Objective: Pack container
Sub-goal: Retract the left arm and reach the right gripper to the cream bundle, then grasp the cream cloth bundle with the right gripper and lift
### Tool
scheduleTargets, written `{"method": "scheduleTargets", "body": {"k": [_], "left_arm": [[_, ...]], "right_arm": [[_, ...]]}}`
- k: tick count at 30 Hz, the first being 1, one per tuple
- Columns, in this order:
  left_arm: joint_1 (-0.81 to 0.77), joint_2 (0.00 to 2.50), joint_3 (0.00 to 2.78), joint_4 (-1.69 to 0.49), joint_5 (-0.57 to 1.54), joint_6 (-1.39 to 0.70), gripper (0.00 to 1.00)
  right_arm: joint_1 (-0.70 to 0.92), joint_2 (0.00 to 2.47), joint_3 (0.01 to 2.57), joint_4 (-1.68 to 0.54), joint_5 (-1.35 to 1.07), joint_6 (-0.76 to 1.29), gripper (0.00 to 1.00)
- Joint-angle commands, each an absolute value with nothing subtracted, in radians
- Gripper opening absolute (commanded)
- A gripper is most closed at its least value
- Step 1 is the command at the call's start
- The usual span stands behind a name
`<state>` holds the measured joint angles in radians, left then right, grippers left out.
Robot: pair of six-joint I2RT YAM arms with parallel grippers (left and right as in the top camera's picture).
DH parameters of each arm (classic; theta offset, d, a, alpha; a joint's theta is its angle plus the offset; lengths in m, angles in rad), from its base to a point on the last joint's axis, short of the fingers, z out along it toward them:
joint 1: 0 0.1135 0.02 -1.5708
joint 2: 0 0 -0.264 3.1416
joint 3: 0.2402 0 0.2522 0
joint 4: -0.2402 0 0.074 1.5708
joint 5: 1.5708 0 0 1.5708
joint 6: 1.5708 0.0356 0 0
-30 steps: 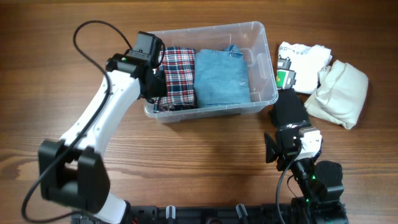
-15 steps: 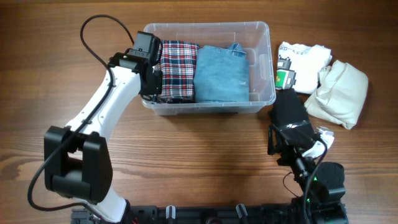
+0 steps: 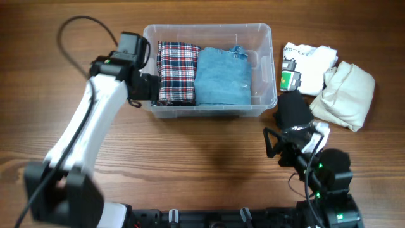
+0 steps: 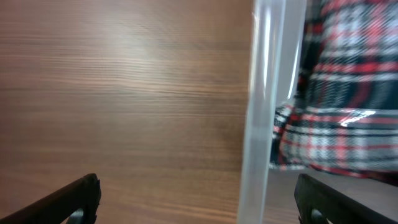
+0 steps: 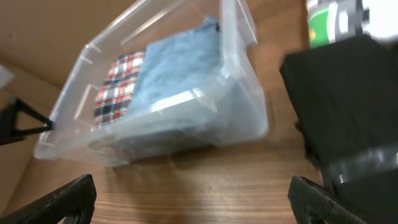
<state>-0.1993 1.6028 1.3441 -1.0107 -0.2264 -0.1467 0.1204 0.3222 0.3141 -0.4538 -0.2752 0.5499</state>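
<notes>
The cream bundle is outward of the robot's right gripper and to its right in the overhead view, so the right gripper will reach that way next, onto its free edge (image 3: 366, 104) opposite the shirt.
The clear container (image 3: 205, 27) stands square at the back middle of the table, with a folded plaid cloth (image 3: 176, 73) and a folded blue denim cloth (image 3: 221, 77) inside. My left gripper (image 3: 147, 88) is open at the container's left end. In the left wrist view its jaws (image 4: 199, 200) straddle the clear wall (image 4: 264, 124) without touching it, and the plaid cloth (image 4: 339, 106) lies just beyond. My right gripper (image 3: 278, 149) is open over bare wood in front of the container's right corner. The right wrist view (image 5: 199, 200) has nothing between the fingers, with the container (image 5: 242, 118) ahead.
A black cloth (image 3: 294, 109) lies right of the container, just ahead of my right gripper, and shows in the right wrist view (image 5: 339, 93). A white shirt with a green print (image 3: 305, 62) and a cream bundle (image 3: 345, 94) lie at the back right.
The container went from tilted to square and shifted slightly left. My left gripper let go of its left wall, opened and drew back to the left. The right arm shifted a little.
</notes>
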Motion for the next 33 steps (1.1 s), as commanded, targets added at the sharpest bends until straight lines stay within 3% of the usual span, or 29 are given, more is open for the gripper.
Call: {"method": "scheduleTargets", "body": {"k": [1,7,12,21,33], "left_arm": [[-0.152,1.386,1.343,-1.019,-0.282,-0.315,1.00],[0.054,1.137,1.343,-1.067,-0.278,-0.453,1.00],[0.134,1.086,1.343,-1.162,-0.278,-0.453,1.00],[0.137,1.093,1.343,-1.179,-0.278,-0.453,1.00],[0.137,1.093,1.343,-1.179,-0.278,-0.453,1.00]], "right_arm": [[0.113,0.535,0.519,-0.493,-0.289,0.467,1.00],[0.034,0.991,0.943,-0.783,-0.248,0.388,1.00],[-0.215,1.209,1.158,-0.856,-0.270,0.387,1.00],[-0.673,1.451,1.176,-0.741,-0.310,0.382,1.00],[-0.757,1.825,1.176,-0.596,-0.324,0.129,1.00]]}}
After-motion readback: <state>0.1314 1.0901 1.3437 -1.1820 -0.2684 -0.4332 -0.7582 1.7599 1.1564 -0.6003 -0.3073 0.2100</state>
